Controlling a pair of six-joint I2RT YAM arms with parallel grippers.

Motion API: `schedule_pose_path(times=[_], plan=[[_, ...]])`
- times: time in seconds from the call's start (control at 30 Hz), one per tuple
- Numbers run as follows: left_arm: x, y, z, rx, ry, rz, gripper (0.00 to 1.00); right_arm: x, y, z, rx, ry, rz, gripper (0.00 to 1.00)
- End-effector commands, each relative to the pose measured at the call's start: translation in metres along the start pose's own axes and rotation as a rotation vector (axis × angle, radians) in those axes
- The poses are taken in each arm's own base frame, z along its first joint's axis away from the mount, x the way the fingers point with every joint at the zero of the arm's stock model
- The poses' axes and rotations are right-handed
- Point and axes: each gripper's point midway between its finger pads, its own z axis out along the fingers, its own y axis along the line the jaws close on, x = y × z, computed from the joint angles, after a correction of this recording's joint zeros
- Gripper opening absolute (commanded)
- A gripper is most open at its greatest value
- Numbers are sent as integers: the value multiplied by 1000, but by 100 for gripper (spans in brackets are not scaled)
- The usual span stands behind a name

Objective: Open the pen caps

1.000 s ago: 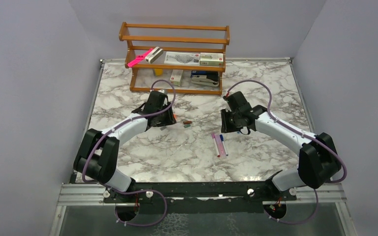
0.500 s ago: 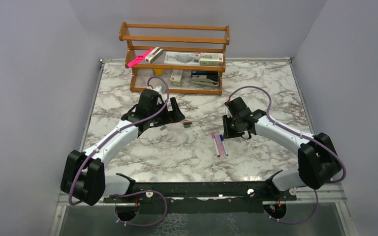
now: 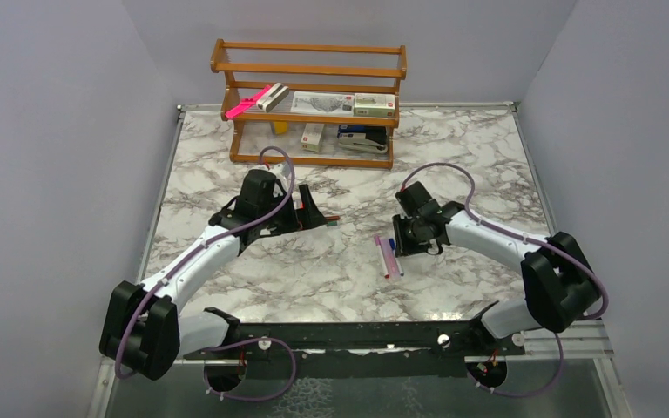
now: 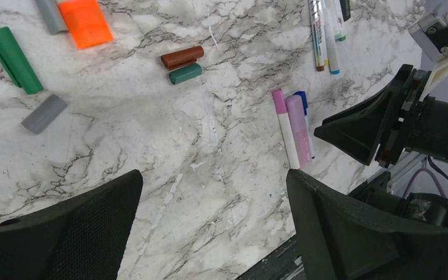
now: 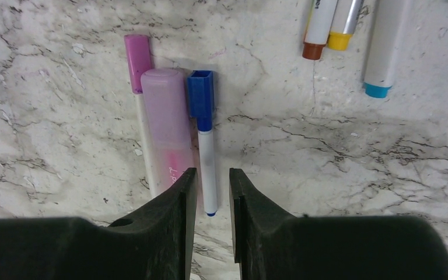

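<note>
The white pen's body already lies lined up between my right gripper's open fingers, so they should go down around it, clear of the blue cap (image 5: 201, 99), and close.
Three pens lie side by side on the marble: one with a pink cap (image 5: 137, 61), a lilac highlighter (image 5: 166, 128), and a white pen with a blue cap (image 5: 201, 99). My right gripper (image 5: 211, 173) hovers over the blue pen's tail end with its jaws a narrow gap apart. The tail lies between them, and a slit of table shows beside it. My left gripper (image 4: 213, 221) stands wide open over bare marble, holding nothing. Loose ahead of it lie a dark red cap (image 4: 182, 57), a small green cap (image 4: 185, 73), an orange cap (image 4: 84, 22) and a long green piece (image 4: 14, 58).
A wooden shelf (image 3: 314, 96) with boxes and a bright pink item stands at the back. More markers (image 5: 344, 26) lie beyond the three pens. Two grey pieces (image 4: 44, 114) lie on the marble near the left gripper. Grey walls enclose the table.
The left gripper's jaws have gone from nearly shut to wide open, and that arm has risen higher. The right gripper has slid a little nearer to the three pens.
</note>
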Motion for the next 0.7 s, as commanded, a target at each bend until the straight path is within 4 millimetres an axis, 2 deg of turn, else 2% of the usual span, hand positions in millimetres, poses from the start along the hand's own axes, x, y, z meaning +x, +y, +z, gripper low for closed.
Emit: schedule_pose_path(times=[0.0,0.53,0.6,0.67], plan=[[8,-1,3,30,20,-13,97,6,1,9,30,1,5,26],[6,-9,1,72,13,-19,99,17,-5,29,141,68,-8,26],[6,-13,-1,88,12,-16,99,16,-5,28,143,67,-7,21],[6,-15,-2,100,10,-15,99,16,-5,26,141,60,-3,9]])
